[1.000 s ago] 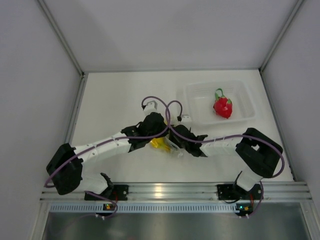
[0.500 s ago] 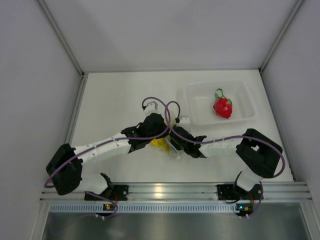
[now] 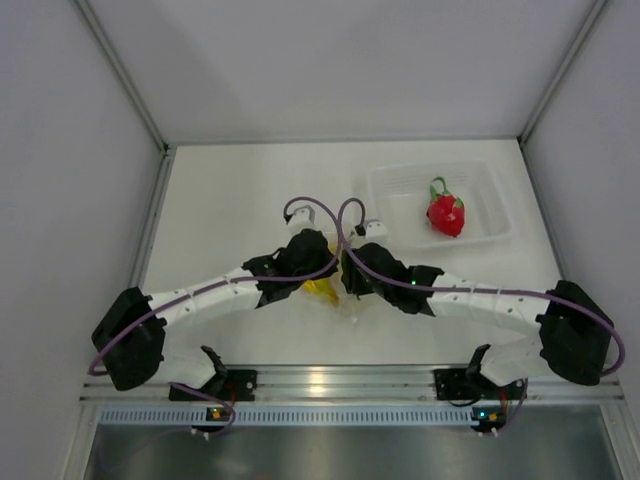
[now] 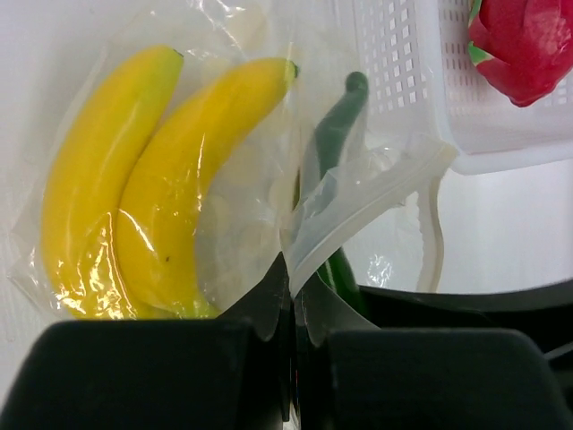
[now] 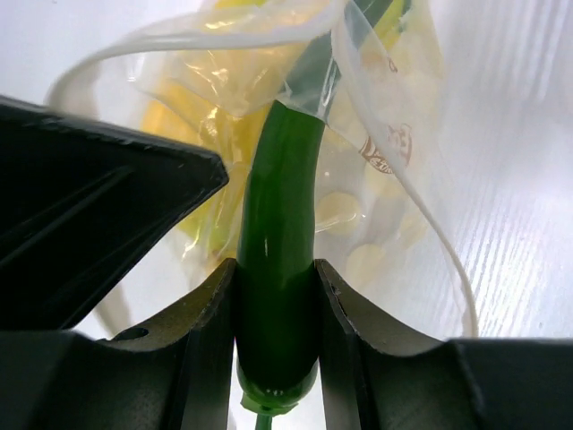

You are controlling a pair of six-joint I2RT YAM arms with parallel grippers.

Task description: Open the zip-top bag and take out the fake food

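My right gripper is to rise clear of the bag [image 3: 335, 292], move outward over the tray's empty side [image 3: 404, 212] and go down to release, because the red fruit leaves room there.
The zip-top bag [image 4: 242, 206] lies on the table between both arms and is seen in the top view as the bag [image 3: 335, 292]. My left gripper [image 4: 295, 278] is shut on the bag's open zip edge [image 4: 358, 210]. Two yellow bananas [image 4: 134, 197] lie inside the bag. A long green piece [image 5: 277, 224] sticks out of the bag's mouth, with my right gripper [image 5: 276, 269] shut on its stem end. The red strawberry-like fruit [image 3: 446, 213] lies in the clear tray. In the top view the left gripper [image 3: 318, 268] and right gripper [image 3: 346, 275] meet over the bag.
The rigid clear tray [image 3: 385, 185] stands at the back right, its perforated wall [image 4: 403, 72] close beside the bag. The left gripper's black body [image 5: 89, 197] sits right next to my right fingers. White walls enclose the table on three sides.
The right arm has stretched out, its elbow swinging to the right and nearer. Its gripper has risen, with little sideways movement. The left arm has hardly moved.
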